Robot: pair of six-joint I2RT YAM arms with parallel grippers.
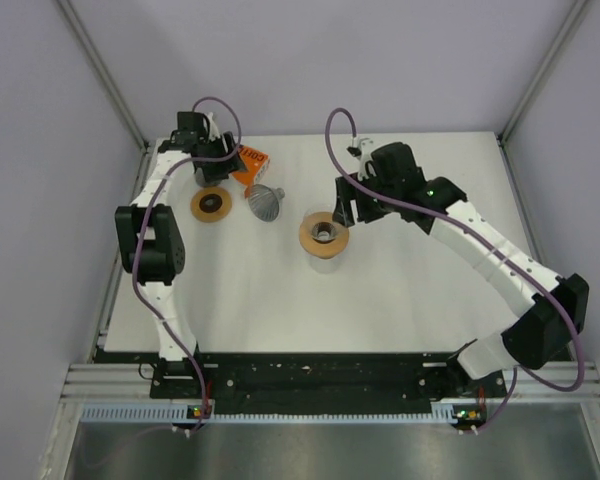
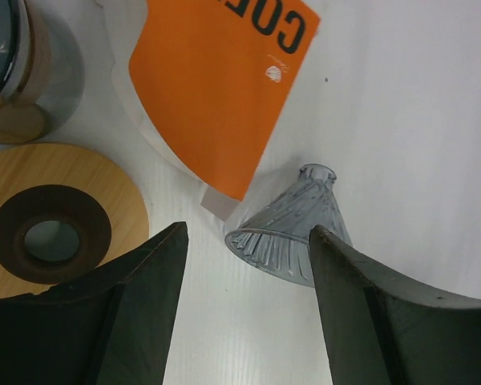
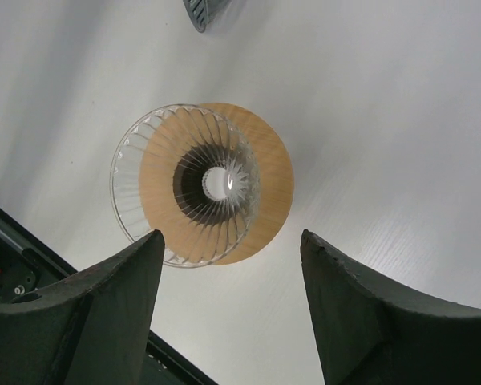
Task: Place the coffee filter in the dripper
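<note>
To grab the packet's near corner [image 1: 248, 188] [image 2: 223, 198], where white filter paper sticks out, my left gripper will lower onto that corner first, then close.
An orange coffee-filter packet [image 1: 252, 163] lies at the back left; in the left wrist view [image 2: 224, 88] white filter paper [image 2: 216, 202] sticks out under its lower edge. A clear ribbed glass dripper [image 1: 323, 233] sits upright in a wooden ring at mid-table, also in the right wrist view [image 3: 194, 186]. A grey glass cone [image 1: 265, 201] lies on its side beside the packet [image 2: 293, 237]. My left gripper [image 1: 217, 152] is open and empty above the table [image 2: 248, 241], the cone just ahead of it. My right gripper [image 1: 348, 212] is open and empty just right of the dripper [image 3: 232, 245].
A second wooden ring [image 1: 211, 205] lies flat left of the grey cone [image 2: 52, 228]. A dark-lidded jar [image 2: 20, 68] stands behind it at the back left. The black base rail [image 3: 16, 265] runs along the near table edge.
</note>
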